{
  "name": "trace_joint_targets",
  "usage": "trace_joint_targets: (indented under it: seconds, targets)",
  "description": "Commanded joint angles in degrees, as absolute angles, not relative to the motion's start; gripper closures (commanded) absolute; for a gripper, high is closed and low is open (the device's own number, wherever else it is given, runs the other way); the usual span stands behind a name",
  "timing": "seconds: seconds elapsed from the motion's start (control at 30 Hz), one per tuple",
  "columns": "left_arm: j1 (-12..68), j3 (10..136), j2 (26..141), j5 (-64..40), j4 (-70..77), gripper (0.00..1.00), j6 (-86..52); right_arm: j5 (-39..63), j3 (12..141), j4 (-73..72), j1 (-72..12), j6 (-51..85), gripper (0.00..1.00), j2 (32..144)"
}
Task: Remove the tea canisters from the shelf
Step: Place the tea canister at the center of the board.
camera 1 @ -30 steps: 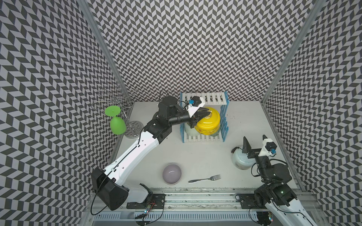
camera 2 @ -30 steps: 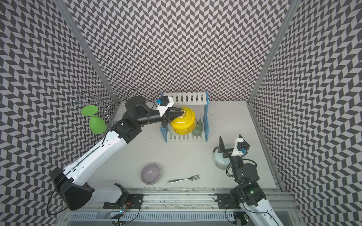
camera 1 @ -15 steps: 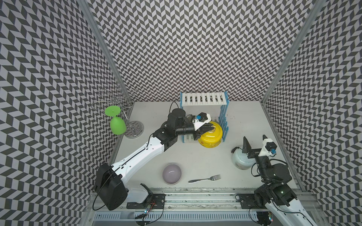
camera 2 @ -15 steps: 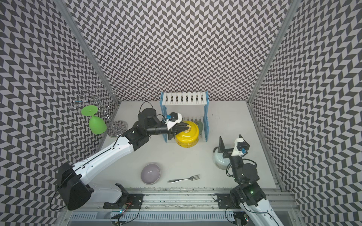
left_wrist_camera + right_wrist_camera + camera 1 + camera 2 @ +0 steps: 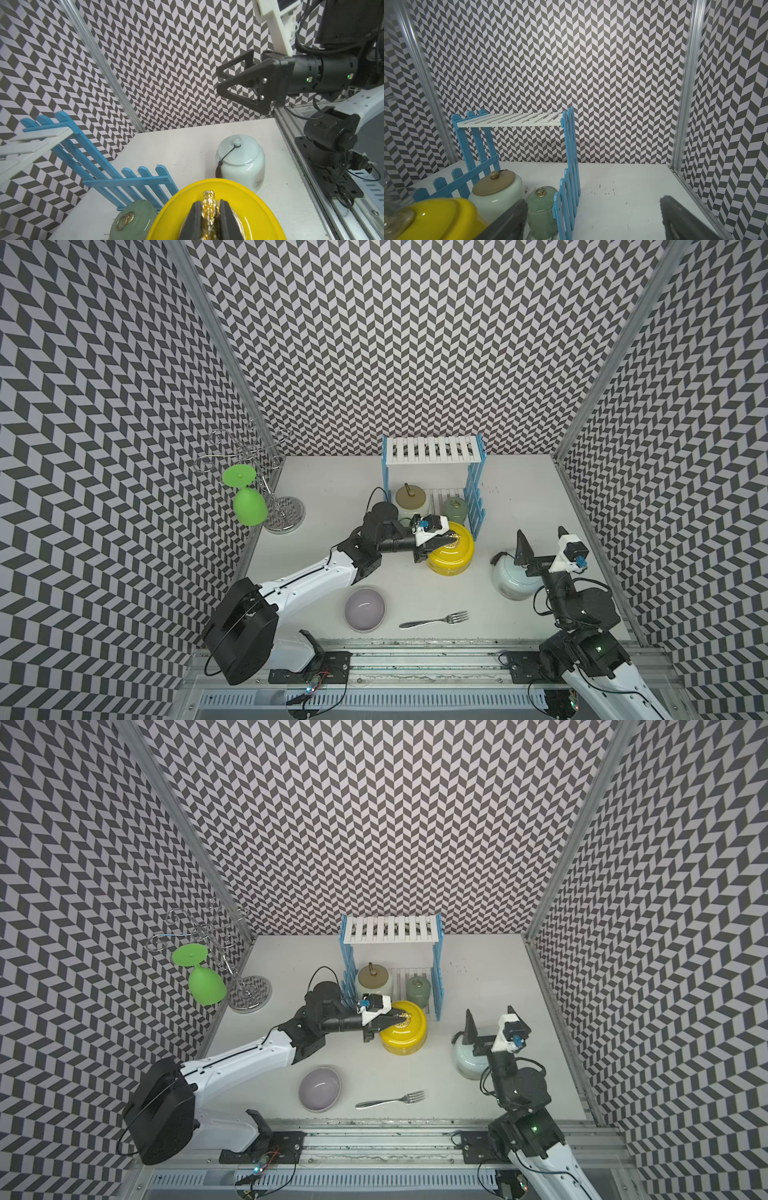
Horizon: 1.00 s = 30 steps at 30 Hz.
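My left gripper draws the yellow canister (image 5: 453,558) back and down next to release it by the fork's teeth, where bare tabletop lies below and back from the gripper.
My left gripper (image 5: 452,536) (image 5: 400,1016) (image 5: 209,204) is shut on the gold knob of the large yellow tea canister (image 5: 453,558) (image 5: 405,1038) (image 5: 255,212). That canister is outside the shelf (image 5: 432,450) (image 5: 392,930) (image 5: 508,120), just in front of it, held in the air above the table. The cream canister with the tan lid (image 5: 409,499) (image 5: 496,187) and the small grey-green canister (image 5: 455,509) (image 5: 542,207) stand on the lower tier. The pale blue-white canister (image 5: 511,580) (image 5: 241,162) stands on the table at the right. My right gripper (image 5: 540,545) (image 5: 490,1025) hovers open above it.
A green goblet (image 5: 248,506) hangs upside down from a chrome wire stand (image 5: 284,514) at the left wall. A lilac bowl (image 5: 365,609) and a fork (image 5: 434,620) lie near the table's front edge. The shelf's blue fence side (image 5: 128,180) stands close beside the yellow canister.
My left arm has drawn the yellow canister out of the shelf, forward and down to just in front of it. The right arm has not moved.
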State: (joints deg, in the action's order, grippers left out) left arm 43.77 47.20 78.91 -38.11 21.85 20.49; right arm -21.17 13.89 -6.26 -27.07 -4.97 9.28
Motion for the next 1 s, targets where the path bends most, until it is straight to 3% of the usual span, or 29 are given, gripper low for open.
trace_joint_targets:
  seconds: [0.0,0.97]
  targets:
    - [45.1,46.5,78.8,-38.7,38.5,1.00,19.9,-21.0,13.4,-8.7,-26.7,-5.2,0.00,9.0]
    - [52.2,37.9,93.0,-34.0,52.5,1.00,20.6,-21.1,13.2,-8.7,-26.7,-5.0,0.00,6.4]
